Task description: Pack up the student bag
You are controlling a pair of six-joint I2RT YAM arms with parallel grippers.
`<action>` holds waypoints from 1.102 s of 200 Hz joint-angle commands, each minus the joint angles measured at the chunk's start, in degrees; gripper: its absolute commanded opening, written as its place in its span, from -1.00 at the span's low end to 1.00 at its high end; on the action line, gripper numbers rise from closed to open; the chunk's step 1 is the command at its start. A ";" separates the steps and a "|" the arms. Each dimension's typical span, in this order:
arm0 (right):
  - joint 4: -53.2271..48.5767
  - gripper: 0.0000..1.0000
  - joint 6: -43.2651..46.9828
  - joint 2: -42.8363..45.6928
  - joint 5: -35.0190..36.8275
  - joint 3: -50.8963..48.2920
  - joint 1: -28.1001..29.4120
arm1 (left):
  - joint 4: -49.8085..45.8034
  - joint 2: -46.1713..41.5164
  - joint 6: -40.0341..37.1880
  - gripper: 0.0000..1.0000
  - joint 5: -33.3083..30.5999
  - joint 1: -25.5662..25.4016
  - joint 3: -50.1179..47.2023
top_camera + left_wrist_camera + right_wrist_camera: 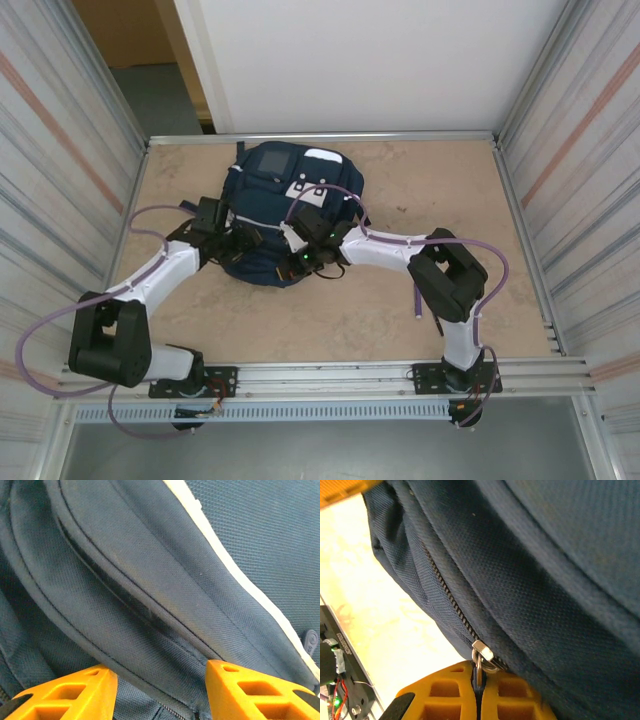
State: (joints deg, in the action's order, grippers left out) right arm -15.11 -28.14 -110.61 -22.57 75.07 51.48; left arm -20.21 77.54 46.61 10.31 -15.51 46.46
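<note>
My right gripper draws the pull [482,655] outward along the zip next and releases it there, at the bag's side by the white patches, which lies outward of my right gripper.
The student bag [280,190], navy blue with white patches, lies in the middle of the table. Both grippers are at its near end. My left gripper [252,240] is open. In the left wrist view its orange fingers [75,690] stand apart over a fabric fold of the bag [150,580], with nothing between them. My right gripper [300,240] is shut on the metal zipper pull [482,655], which hangs from the slider on the bag's zip [445,590]. The pull's tab is pinched between the two orange pads [450,695].
The beige table top [340,310] lies open in front of the bag. Corrugated metal walls [60,170] close both sides, and a rail [330,375] runs along the near edge. An orange fingertip of the left gripper [345,490] shows near the right wrist.
</note>
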 commanded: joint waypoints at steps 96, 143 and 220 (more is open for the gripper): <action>6.55 -1.00 3.41 0.41 1.36 -1.52 6.61 | 2.20 -5.93 23.33 -0.16 -14.61 -5.90 -7.35; 1.89 -1.00 8.22 1.42 5.73 -1.40 7.36 | 2.45 -8.52 16.14 -1.00 -13.67 -3.35 -6.89; -5.14 -1.00 18.42 7.09 23.27 -8.79 -0.12 | -4.30 -14.95 5.88 -1.00 -13.77 -0.59 -9.13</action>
State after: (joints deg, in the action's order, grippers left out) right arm -14.13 -14.63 -106.69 -8.25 68.90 55.07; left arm -19.51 65.01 59.51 -1.37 -18.15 38.30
